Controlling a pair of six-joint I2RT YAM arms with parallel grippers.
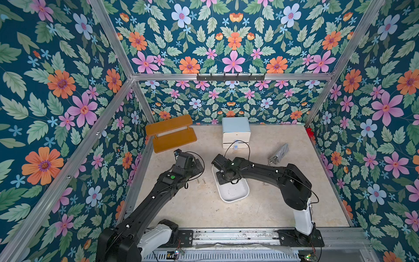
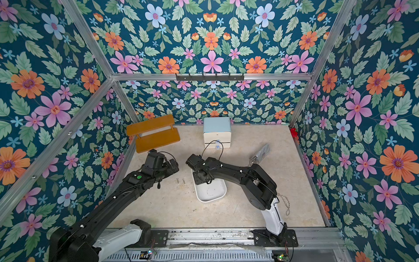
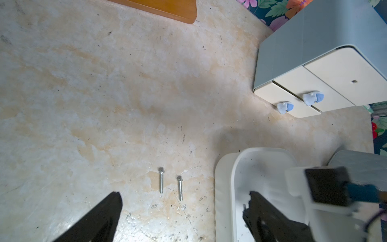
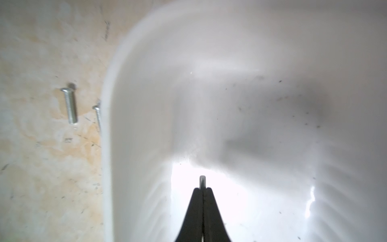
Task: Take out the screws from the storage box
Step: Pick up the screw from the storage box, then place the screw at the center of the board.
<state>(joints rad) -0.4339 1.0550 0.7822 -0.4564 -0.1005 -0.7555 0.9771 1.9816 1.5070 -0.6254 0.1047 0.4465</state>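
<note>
The gripped screw remains inside the box, so my right gripper will lift over the box's rim and lower to release on the tabletop (image 1: 264,184) beside the small screw.
The storage box (image 1: 235,195) is a shallow white tray in the middle of the table, seen in both top views (image 2: 213,195). My right gripper (image 4: 202,189) reaches down inside it, shut on a thin silver screw (image 4: 202,180) whose tip pokes out past the fingertips. Two more screws (image 1: 198,181) (image 1: 204,182) lie side by side on the table left of the box, also visible in the left wrist view (image 3: 161,181) (image 3: 179,188). Another small screw (image 1: 265,184) lies on the table right of the box. My left gripper (image 3: 184,194) hangs open above the two screws, holding nothing.
A white three-drawer cabinet (image 1: 236,131) with a light blue top stands at the back. An orange wooden shelf (image 1: 171,133) sits at the back left. A silver pouch (image 1: 278,154) lies at the right. A silver chain (image 2: 284,202) lies near the right arm's base.
</note>
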